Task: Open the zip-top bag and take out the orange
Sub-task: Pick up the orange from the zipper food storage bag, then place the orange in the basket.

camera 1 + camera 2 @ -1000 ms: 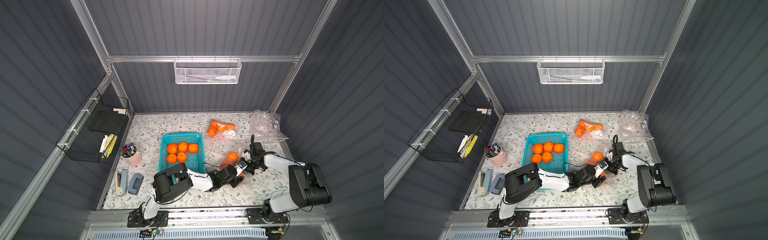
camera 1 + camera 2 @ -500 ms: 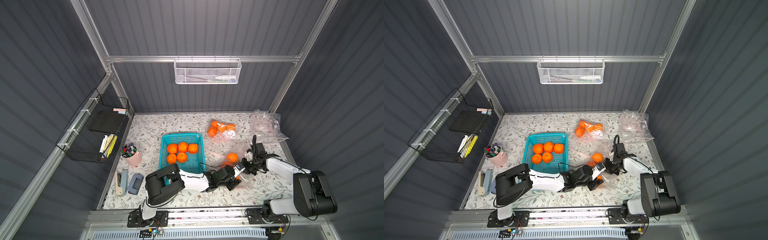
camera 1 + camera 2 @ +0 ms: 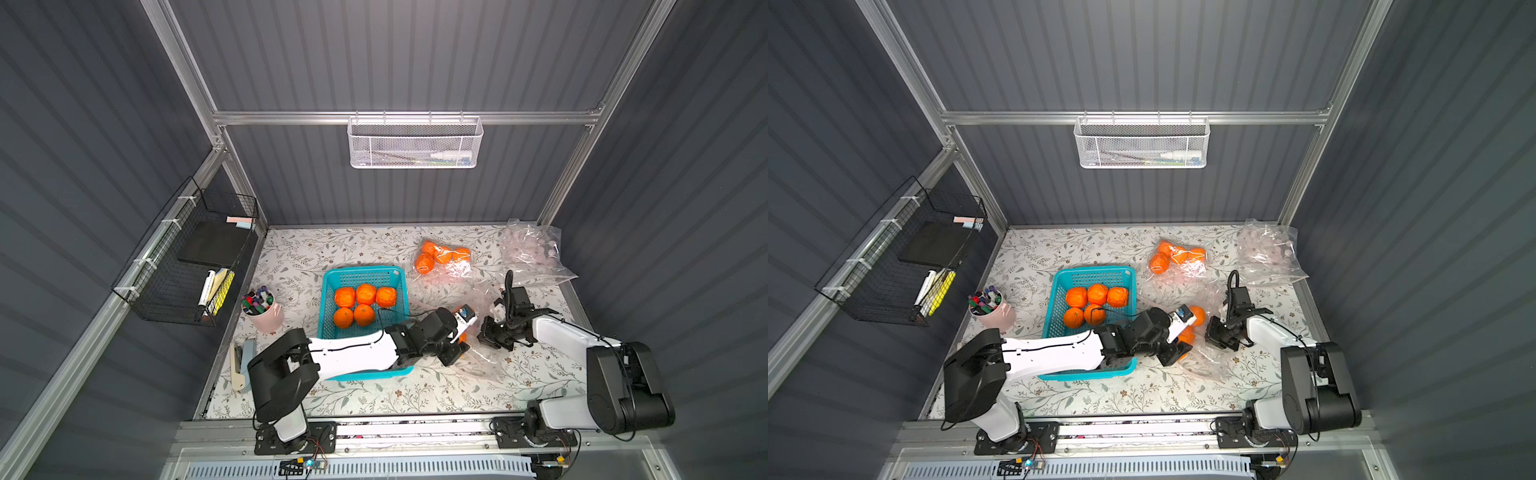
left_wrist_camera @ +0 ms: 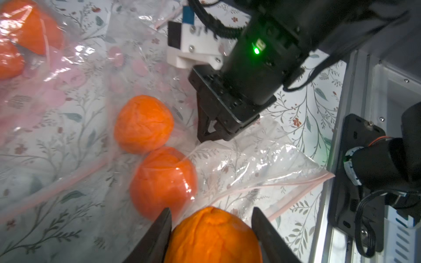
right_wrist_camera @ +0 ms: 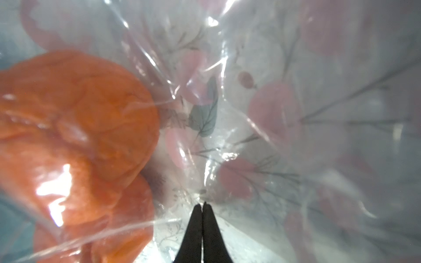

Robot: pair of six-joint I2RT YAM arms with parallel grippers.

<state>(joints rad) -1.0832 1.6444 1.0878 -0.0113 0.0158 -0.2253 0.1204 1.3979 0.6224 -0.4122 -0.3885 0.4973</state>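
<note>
My left gripper rises off the bag next, crosses to the teal basket, lowers its orange onto the basket's bottom beside the others and releases it, since space shows there.
The clear zip-top bag (image 4: 250,164) with a pink zip strip lies crumpled on the floral table, in both top views (image 3: 482,361) (image 3: 1212,365). Two oranges (image 4: 143,123) (image 4: 163,180) rest under its plastic. My left gripper (image 4: 210,211) (image 3: 454,348) is shut on a third orange (image 4: 214,236), which shows bare at the bag's mouth. My right gripper (image 5: 202,205) (image 4: 210,136) (image 3: 486,332) is shut on a fold of the bag's plastic just beyond the oranges (image 5: 91,118).
A teal basket (image 3: 361,274) holding several oranges stands left of the bag, under my left arm. Another bag of oranges (image 3: 442,259) and crumpled empty bags (image 3: 532,253) lie at the back right. A pink cup of pens (image 3: 264,311) stands at the left.
My left arm has drawn back slightly to the left with the orange held. The right gripper has shifted a little towards it, still pinching the bag.
</note>
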